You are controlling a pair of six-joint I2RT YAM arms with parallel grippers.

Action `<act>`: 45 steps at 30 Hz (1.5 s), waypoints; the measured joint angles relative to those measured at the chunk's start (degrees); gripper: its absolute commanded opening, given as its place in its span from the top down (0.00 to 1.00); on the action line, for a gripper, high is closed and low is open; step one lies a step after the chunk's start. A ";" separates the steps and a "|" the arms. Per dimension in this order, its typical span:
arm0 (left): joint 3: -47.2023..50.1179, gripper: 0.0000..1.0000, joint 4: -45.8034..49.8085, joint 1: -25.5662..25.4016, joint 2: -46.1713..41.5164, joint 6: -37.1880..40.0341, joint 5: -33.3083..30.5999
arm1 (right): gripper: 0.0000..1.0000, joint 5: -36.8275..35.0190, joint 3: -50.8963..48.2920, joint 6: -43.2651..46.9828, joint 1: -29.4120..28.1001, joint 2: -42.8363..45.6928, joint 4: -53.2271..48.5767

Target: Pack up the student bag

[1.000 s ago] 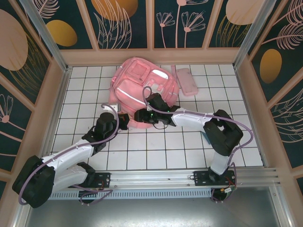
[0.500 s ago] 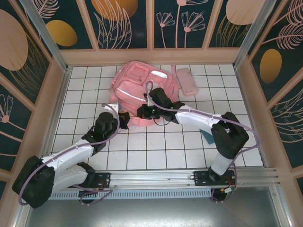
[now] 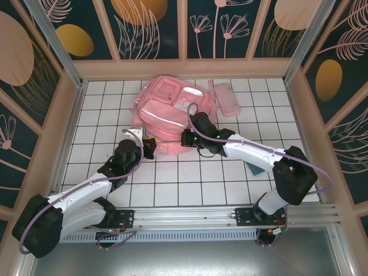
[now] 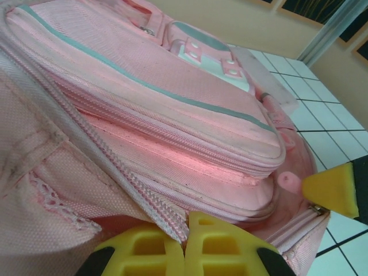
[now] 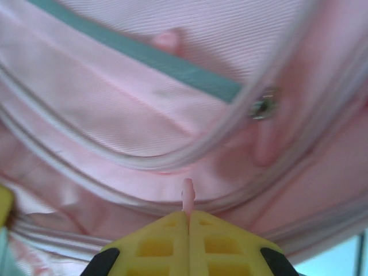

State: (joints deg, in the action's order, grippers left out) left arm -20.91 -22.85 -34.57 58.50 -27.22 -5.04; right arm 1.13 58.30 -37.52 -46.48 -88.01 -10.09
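Note:
My right gripper should next pull the zipper pull outward along its track to the bag's pouch-side edge [image 3: 213, 115] and release it, while the left gripper holds fabric.
The student bag [image 3: 167, 106], a large pink backpack with a pale stripe, lies at the back middle of the tiled floor. At its near left edge my left gripper [image 3: 147, 144] is shut on the fabric beside the zipper track [image 4: 172, 215]; in the left wrist view its yellow fingers [image 4: 221, 247] press together on that edge. My right gripper [image 3: 187, 138] sits at the bag's near edge, shut on a small pink zipper pull [image 5: 188, 195]. The same pull [image 4: 287, 181] and a right fingertip [image 4: 333, 190] appear in the left wrist view.
A small flat pink pencil pouch [image 3: 227, 99] lies just right of the bag near the back wall. A blue flat item [image 3: 255, 170] peeks out under the right arm. Panelled walls enclose the floor on three sides.
My right gripper has closed and slid to the right along the bag's near edge. The bag has flattened and shifted slightly. The left gripper keeps its hold.

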 measured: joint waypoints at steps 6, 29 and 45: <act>-0.63 1.00 2.78 0.00 -0.02 -0.22 -3.28 | 1.00 -8.83 -1.25 2.45 3.39 0.00 -1.55; -4.46 0.76 14.27 -0.33 -2.84 -4.02 3.54 | 0.85 -13.86 10.27 2.23 15.47 -14.19 -6.97; -20.15 0.24 31.76 -0.20 1.95 -6.58 1.57 | 0.44 6.43 6.62 9.11 18.29 -3.34 -5.62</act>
State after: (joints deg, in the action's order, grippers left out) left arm -41.06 8.91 -34.76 60.45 -33.80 -3.46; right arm 7.55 64.93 -28.40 -28.18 -91.35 -15.70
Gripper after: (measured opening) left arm 0.761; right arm 0.561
